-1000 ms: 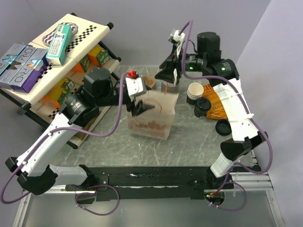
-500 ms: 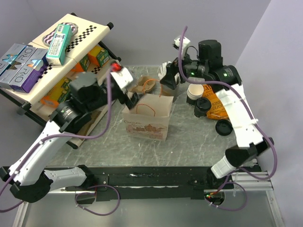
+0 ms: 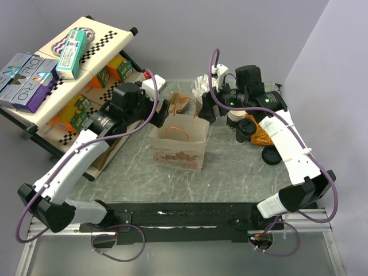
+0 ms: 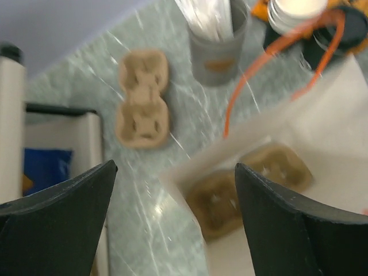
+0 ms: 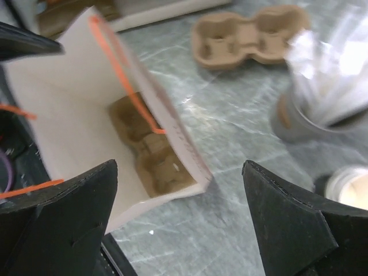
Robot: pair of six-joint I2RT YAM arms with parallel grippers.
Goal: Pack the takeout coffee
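Note:
My right gripper tilts toward level and shifts left in the top view onto the bag's far orange handle [image 3: 194, 104] [image 5: 119, 70] next, because its loop stands above the bag's rim.
The takeout coffee [image 3: 245, 129], a dark brown cup with a black top, stands on the table right of the bag, beside the white cups [image 3: 234, 117]. Its black top shows blurred at the left wrist view's upper right [image 4: 352, 27]. The open paper bag [image 3: 179, 142] with orange handles stands mid-table and holds a cardboard cup carrier [image 5: 152, 150], which also shows in the left wrist view [image 4: 248, 185]. My left gripper [image 3: 161, 112] [image 4: 173, 169] is open and empty above the bag's far left corner. My right gripper [image 3: 206, 110] [image 5: 179, 167] is open and empty above the bag's far right corner.
A second cup carrier [image 3: 183, 104] [image 4: 142, 99] lies behind the bag. A grey holder of wrapped straws [image 5: 322, 109] [image 4: 217, 35] stands at the back. A loose flat black lid [image 3: 270, 154] and an orange packet [image 3: 265, 131] lie right. A shelf with boxes [image 3: 54, 69] stands left.
The bag, blurred and raised a second ago, now stands still and open on the table. My left gripper has drawn back from its rim. My right gripper has come down toward the bag's far right corner.

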